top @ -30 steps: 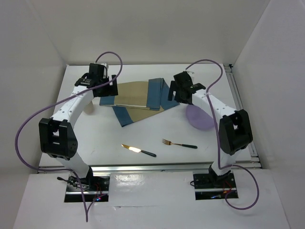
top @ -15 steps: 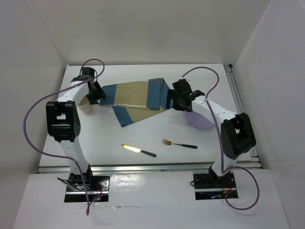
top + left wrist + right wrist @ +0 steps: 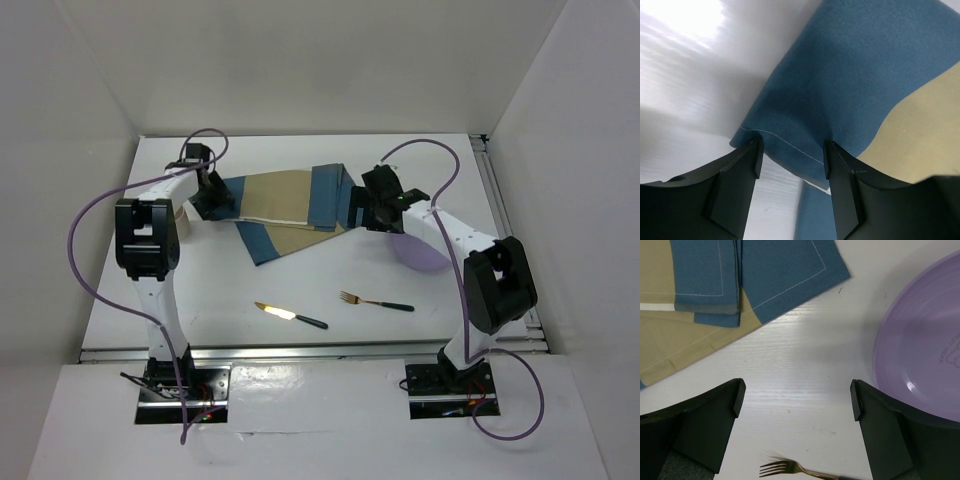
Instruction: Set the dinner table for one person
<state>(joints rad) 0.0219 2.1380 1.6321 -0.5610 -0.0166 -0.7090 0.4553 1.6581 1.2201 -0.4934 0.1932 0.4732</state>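
Observation:
My right gripper, with the placemat's opposite blue corner below it and to its left in the top view, needs to move across the placemat (image 3: 290, 210) and down onto that corner.
The blue-and-tan placemat (image 3: 290, 210) lies folded and crumpled at the back of the white dinner table (image 3: 220, 290). My left gripper (image 3: 214, 200) is at its left corner. In the left wrist view that gripper (image 3: 792, 145) is open, with the mat's blue stitched corner (image 3: 840, 90) lying across the gap at the fingertips. My right gripper (image 3: 372, 215) hovers open (image 3: 797, 385) over bare table between the mat's right end (image 3: 765, 275) and the purple plate (image 3: 925, 340). The plate (image 3: 420, 250) rests at the right. A fork (image 3: 375, 302) and a knife (image 3: 290, 315) lie near the front.
A pale beige object (image 3: 183, 220) sits by the left arm, mostly hidden. A silver rail (image 3: 300, 350) runs along the near edge and another down the right side (image 3: 503, 215). White walls enclose the table. The fork's tines (image 3: 785, 470) show below my right fingers.
My left gripper moved left and came down at the placemat's left corner. The right gripper shifted slightly early on and has stayed still since.

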